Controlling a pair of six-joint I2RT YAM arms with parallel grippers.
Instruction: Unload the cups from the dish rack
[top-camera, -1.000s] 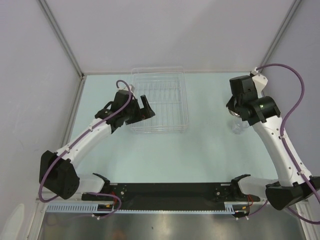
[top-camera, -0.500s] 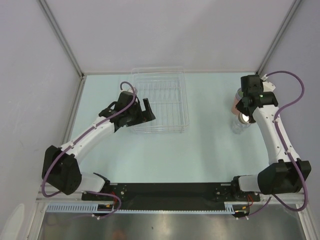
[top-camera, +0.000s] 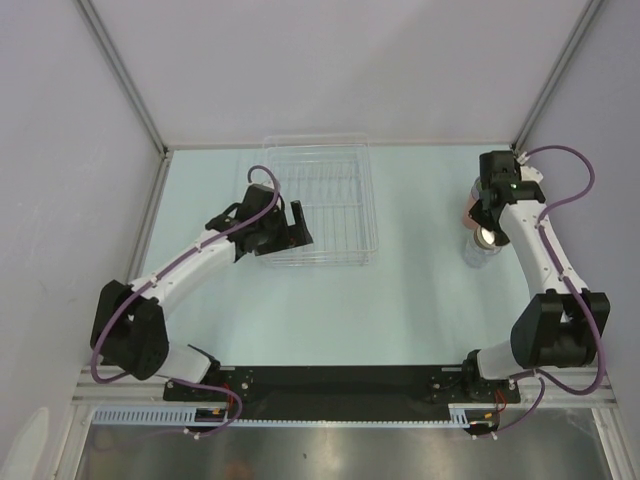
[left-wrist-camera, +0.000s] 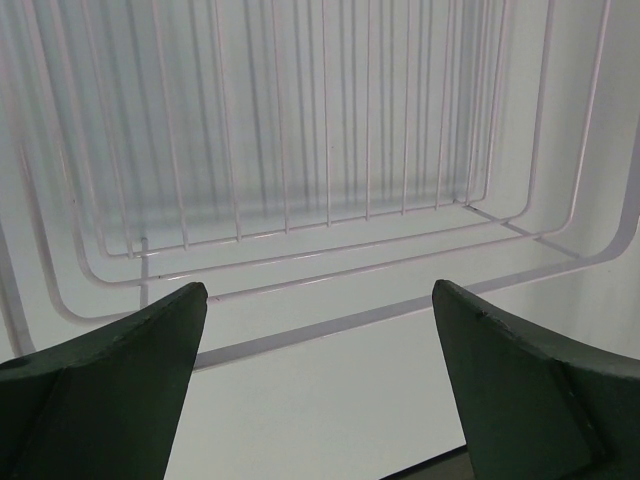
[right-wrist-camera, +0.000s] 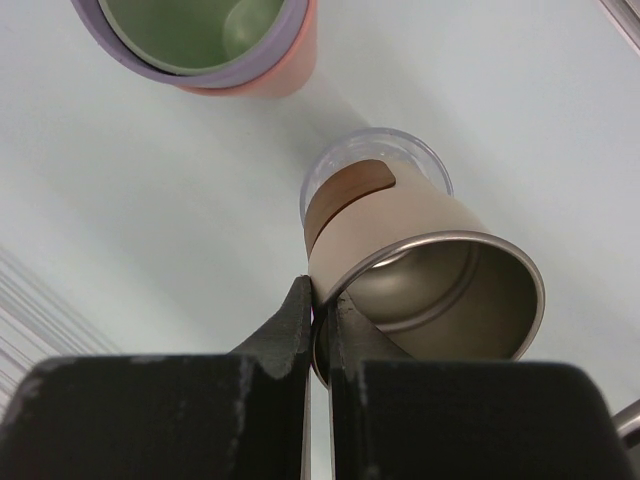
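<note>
The tan cup's bottom is already over the opening, so the robot's right gripper will lower the tan cup into the clear cup's opening (right-wrist-camera: 376, 150) below it and let go of the tan cup's rim.
My right gripper (right-wrist-camera: 320, 300) is shut on the rim of a tan cup (right-wrist-camera: 420, 270) with a metal inside. The cup hangs tilted, its base at the mouth of a clear cup (right-wrist-camera: 425, 160) standing on the table. Whether the two touch I cannot tell. A stack of salmon-pink (right-wrist-camera: 290, 70), lavender (right-wrist-camera: 150, 60) and pale green (right-wrist-camera: 190, 25) cups stands just beyond. From above, the tan cup (top-camera: 488, 236) and the stack (top-camera: 467, 212) are at the right. The dish rack (top-camera: 320, 200) holds no cups. My left gripper (left-wrist-camera: 320, 290) is open at its near left edge (left-wrist-camera: 330, 150).
The booth's back wall and metal corner posts (top-camera: 545, 85) close in the table. The right arm's purple cable (top-camera: 570, 190) loops beside the cups. A black rail (top-camera: 340, 380) runs along the near edge.
The right arm has lowered the tan cup toward the clear cup. My left gripper has shifted slightly right along the rack's near edge.
</note>
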